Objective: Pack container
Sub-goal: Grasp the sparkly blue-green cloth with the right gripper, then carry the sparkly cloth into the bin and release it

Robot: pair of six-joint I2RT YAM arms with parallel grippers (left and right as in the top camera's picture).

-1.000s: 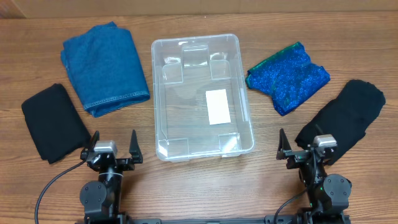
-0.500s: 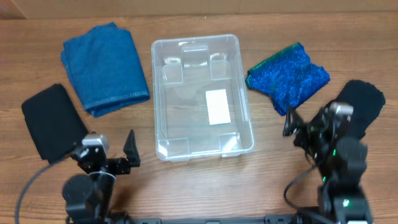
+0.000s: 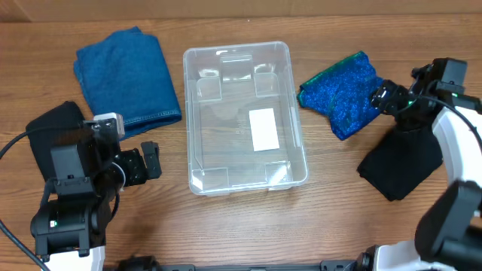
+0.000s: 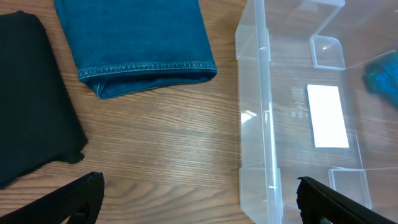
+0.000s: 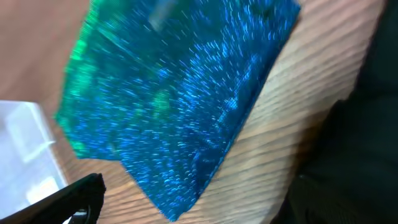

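The robot's right gripper will move down and toward the bin, tilting flatter, onto the sparkly blue-green cloth's edge (image 3: 363,121) (image 5: 231,124) that faces the black cloth, because that edge is nearest the gripper's fingers.
The container (image 3: 190,113) is a clear plastic bin with a white label (image 3: 263,129) on its bottom, and it stands empty at the table's middle. My left gripper (image 3: 148,162) is open and empty, hovering over bare wood left of the bin. In the left wrist view its fingers (image 4: 199,202) straddle the bin's left wall (image 4: 255,112). My right gripper (image 3: 379,98) is open and empty over the right edge of a sparkly blue-green cloth (image 3: 339,90). That cloth (image 5: 180,93) fills the right wrist view above the right gripper's jaws (image 5: 199,205).
A folded blue denim cloth (image 3: 128,75) lies at the back left, with its hem towards me in the left wrist view (image 4: 137,43). A black cloth (image 3: 53,128) lies at the far left, partly under my left arm. Another black cloth (image 3: 403,162) lies at the right.
Both arms have moved. The left one has risen beside the bin. The right one has swung back and right, over the sparkly cloth.
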